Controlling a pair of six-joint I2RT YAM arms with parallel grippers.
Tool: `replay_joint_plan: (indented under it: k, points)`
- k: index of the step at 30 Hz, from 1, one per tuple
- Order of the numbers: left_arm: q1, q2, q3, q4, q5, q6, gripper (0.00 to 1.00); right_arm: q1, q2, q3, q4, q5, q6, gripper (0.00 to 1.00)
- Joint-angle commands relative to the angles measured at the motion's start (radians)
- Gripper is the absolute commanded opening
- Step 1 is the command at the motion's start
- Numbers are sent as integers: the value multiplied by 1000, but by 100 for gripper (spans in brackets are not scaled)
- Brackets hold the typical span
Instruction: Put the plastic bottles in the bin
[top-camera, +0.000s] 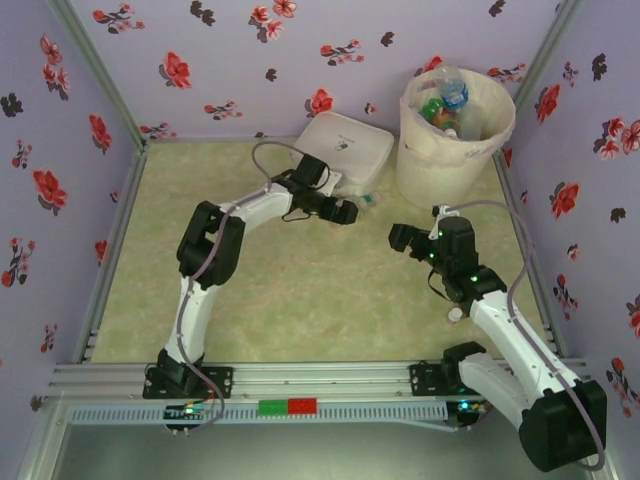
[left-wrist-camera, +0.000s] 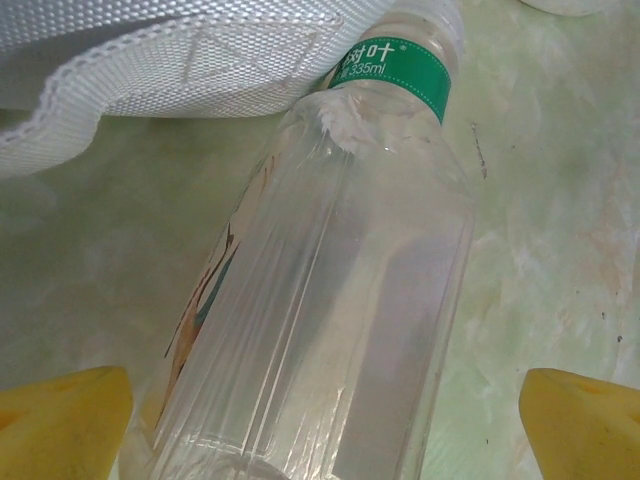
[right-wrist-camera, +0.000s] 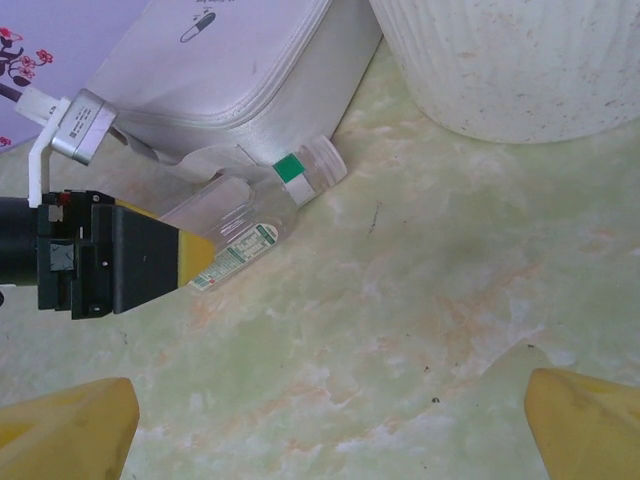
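Observation:
Next I will lower my left gripper farther around the bottle's body before closing there.
A clear plastic bottle with a green neck band and a white cap lies on its side against the flat white case. My left gripper is open and straddles the bottle's body, one yellow finger on each side. The right-hand finger stands clear of the plastic. The same bottle appears in the right wrist view beside the left gripper. My right gripper is open over bare table with nothing between its fingers. The bin stands at the back right with several bottles inside.
The flat white case sits left of the bin, and its woven strap lies beside the bottle's neck. A small white object lies by the right arm. Flowered walls enclose the green marbled table.

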Motion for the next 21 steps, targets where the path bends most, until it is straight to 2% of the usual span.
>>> replay_joint_plan:
  k: [1,6,11,18,21]
  points:
    - [-5,15,69,-55,-29,43,99,7,1,-9,17,8,19,100]
    - [-17,84,147,-110,-74,86,98,7,1,-19,26,14,32,100]
    - [-28,123,199,-160,-103,117,92,7,13,-32,39,8,49,100]
    - [-61,145,215,-213,-171,180,89,5,33,-29,48,36,80,100]
    - [-67,154,221,-228,-202,197,84,5,53,-17,44,56,117,100]
